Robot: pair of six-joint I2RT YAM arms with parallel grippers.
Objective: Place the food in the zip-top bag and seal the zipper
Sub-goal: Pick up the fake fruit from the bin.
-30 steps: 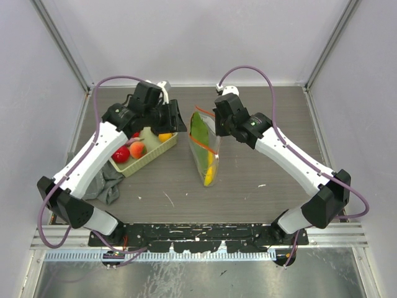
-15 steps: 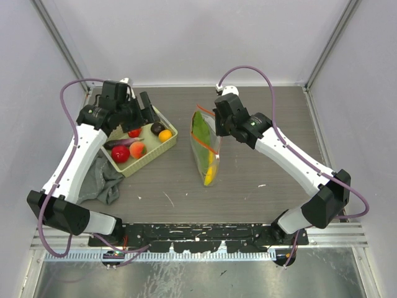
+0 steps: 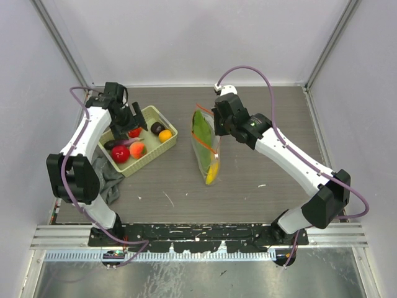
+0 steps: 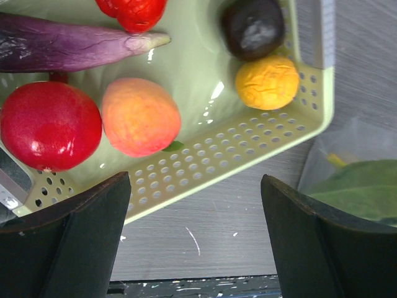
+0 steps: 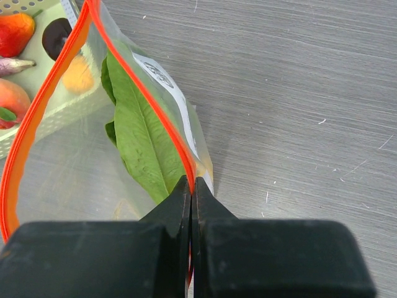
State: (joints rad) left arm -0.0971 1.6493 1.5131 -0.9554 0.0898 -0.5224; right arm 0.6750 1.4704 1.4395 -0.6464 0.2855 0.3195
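Observation:
Next, my left gripper should lower its open fingers to the left in the wrist view around the sides of the peach-orange piece [image 3: 138,149] [image 4: 139,117], since it lies uncovered below.
The clear zip-top bag [image 3: 206,149] stands on the table, its mouth open and edged by the red-orange zipper [image 5: 144,88]. A large green leaf [image 5: 139,139] and a yellow banana [image 3: 211,174] lie inside. My right gripper [image 5: 192,184] is shut on the mouth edge and holds it up. My left gripper [image 4: 194,186] is open and empty, above the far part of the mesh basket [image 4: 248,162]. In the basket are a red piece [image 4: 49,127], a peach-orange piece [image 4: 139,117], a purple eggplant [image 4: 68,46], a dark brown piece [image 4: 253,28] and an orange piece [image 4: 267,82].
The yellow-green basket [image 3: 151,155] sits at the left, left of the bag. A grey cloth [image 3: 102,181] lies crumpled at the basket's near left corner. Grey walls close in the table on three sides.
My left arm has swung left, from the basket's right side near the bag to its far left side. The right gripper has kept its hold on the bag.

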